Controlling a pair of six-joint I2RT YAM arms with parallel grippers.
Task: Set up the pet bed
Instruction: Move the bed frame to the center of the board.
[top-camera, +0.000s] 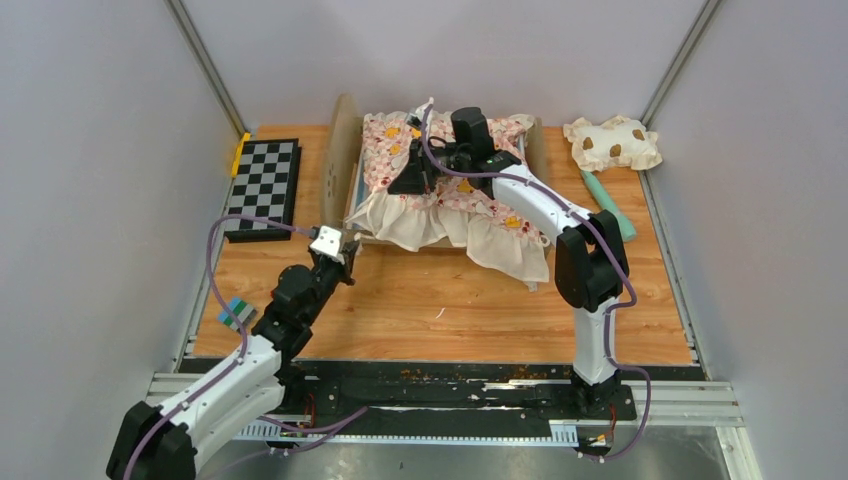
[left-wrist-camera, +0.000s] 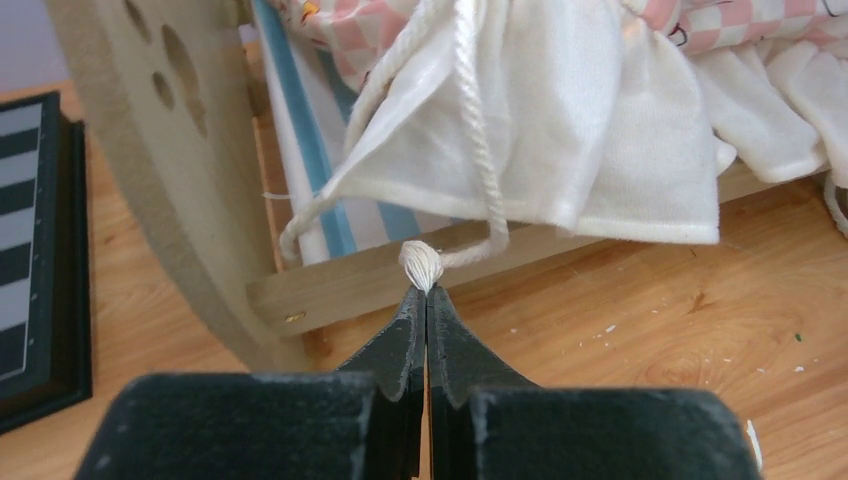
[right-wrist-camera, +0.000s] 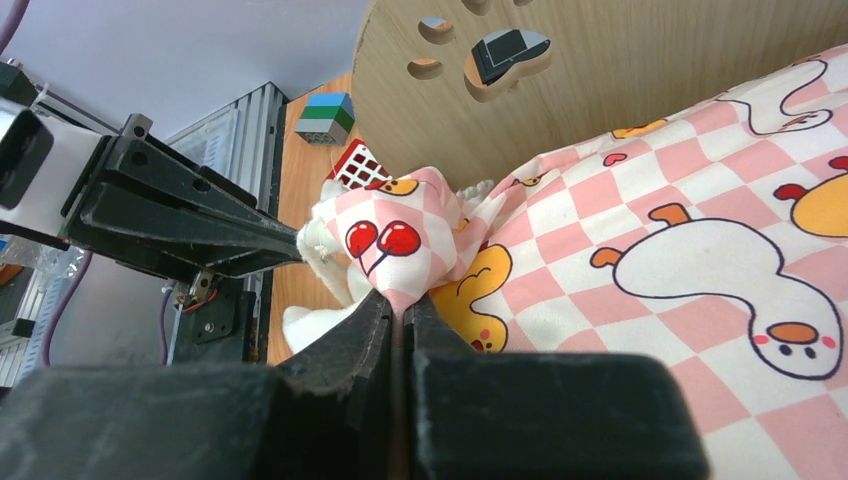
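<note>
I will next carry the fold toward the headboard with my right gripper and bring it down over the bed's near corner, and then I will release it.
The pet bed (top-camera: 340, 150) stands at the table's back middle, its paw-print headboard (right-wrist-camera: 620, 70) on the left. A pink checkered ruffled cushion (top-camera: 470, 215) lies crumpled over it, its white ruffle (left-wrist-camera: 600, 120) hanging past the front rail (left-wrist-camera: 340, 285). Part of the blue-and-white striped base (left-wrist-camera: 320, 170) shows beneath. My left gripper (left-wrist-camera: 427, 292) sits at the bed's front left corner (top-camera: 350, 243), shut on the tassel end (left-wrist-camera: 421, 265) of the cushion's white cord. My right gripper (right-wrist-camera: 400, 305) is over the bed near the headboard (top-camera: 408, 183), shut on a raised fold of the cushion (right-wrist-camera: 400, 240).
A black-and-white checkerboard (top-camera: 262, 188) lies left of the bed. A cream brown-spotted pillow (top-camera: 612, 142) and a teal stick (top-camera: 608, 200) lie at the back right. A small coloured block (top-camera: 237, 313) sits beside my left arm. Grey walls close in both sides.
</note>
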